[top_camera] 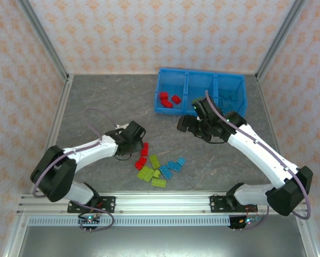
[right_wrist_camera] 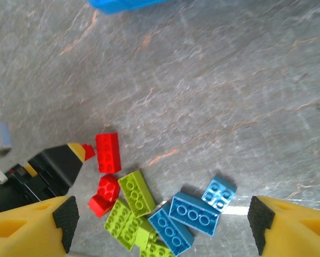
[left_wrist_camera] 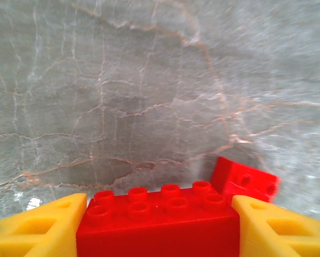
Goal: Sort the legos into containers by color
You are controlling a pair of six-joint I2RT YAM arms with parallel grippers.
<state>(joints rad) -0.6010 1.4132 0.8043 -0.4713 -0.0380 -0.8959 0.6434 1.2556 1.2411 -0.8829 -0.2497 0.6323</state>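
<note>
My left gripper lifts the red lego between its fingers next, carries it outward over the container section holding red legos and releases it there.
In the left wrist view a red lego (left_wrist_camera: 160, 219) spans the gap of my left gripper (left_wrist_camera: 158, 225), with both yellow fingers (left_wrist_camera: 36, 230) pressed against its ends. A second red lego (left_wrist_camera: 244, 179) lies just beyond it. In the top view my left gripper (top_camera: 134, 134) is low at the left edge of a loose pile of red legos (top_camera: 143, 156), lime green legos (top_camera: 149, 172) and light blue legos (top_camera: 171, 168). My right gripper (top_camera: 194, 122) hangs open between the pile and the blue containers (top_camera: 160, 91). Nothing is between its fingers, and it looks down on the pile (right_wrist_camera: 160, 225).
The bin's left compartment holds red bricks (top_camera: 169, 100) and its right compartment holds light blue bricks (top_camera: 230, 97). The right arm covers part of the middle compartment. Metal frame posts and patterned walls close off the table's sides and back.
</note>
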